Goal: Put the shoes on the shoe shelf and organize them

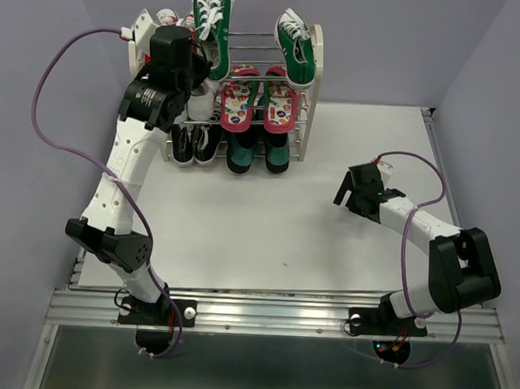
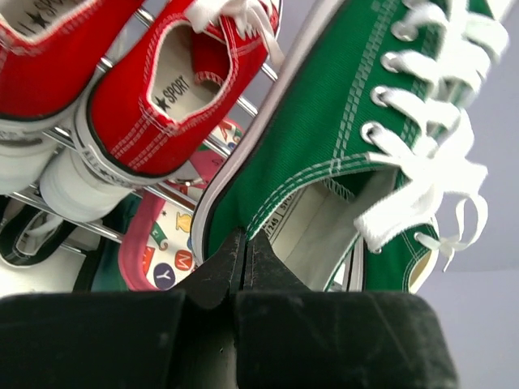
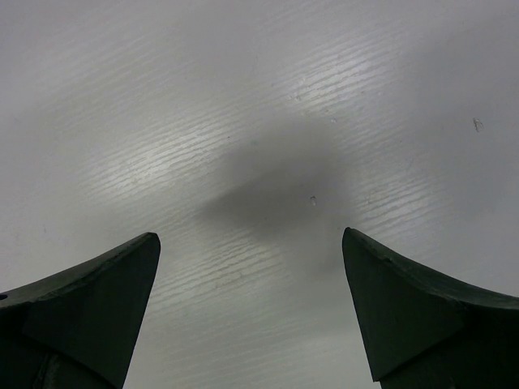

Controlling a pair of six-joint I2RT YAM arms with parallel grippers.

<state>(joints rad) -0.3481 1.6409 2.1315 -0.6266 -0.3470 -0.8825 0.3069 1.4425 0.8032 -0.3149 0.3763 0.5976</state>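
The held sneaker should next come down onto those bars, so my left gripper should move toward the other green sneaker and lower the held one beside it.
The shoe shelf (image 1: 313,93) stands at the back of the table. My left gripper (image 1: 204,65) is shut on the heel edge of a green sneaker (image 1: 212,22) and holds it tilted above the top tier; in the left wrist view the closed jaws (image 2: 245,239) pinch the sneaker's collar (image 2: 340,121). The other green sneaker (image 1: 296,46) lies on the top tier at the right. The red flip-flops (image 1: 258,98) sit on the middle tier, the teal slip-ons (image 1: 258,151) on the bottom tier. My right gripper (image 1: 352,189) is open and empty over bare table (image 3: 251,243).
Red sneakers (image 2: 162,89) sit on the top tier at the left, right beside the held sneaker. White sneakers (image 1: 199,100) are on the middle tier and black sneakers (image 1: 193,143) on the bottom tier, left side. Purple walls enclose the table.
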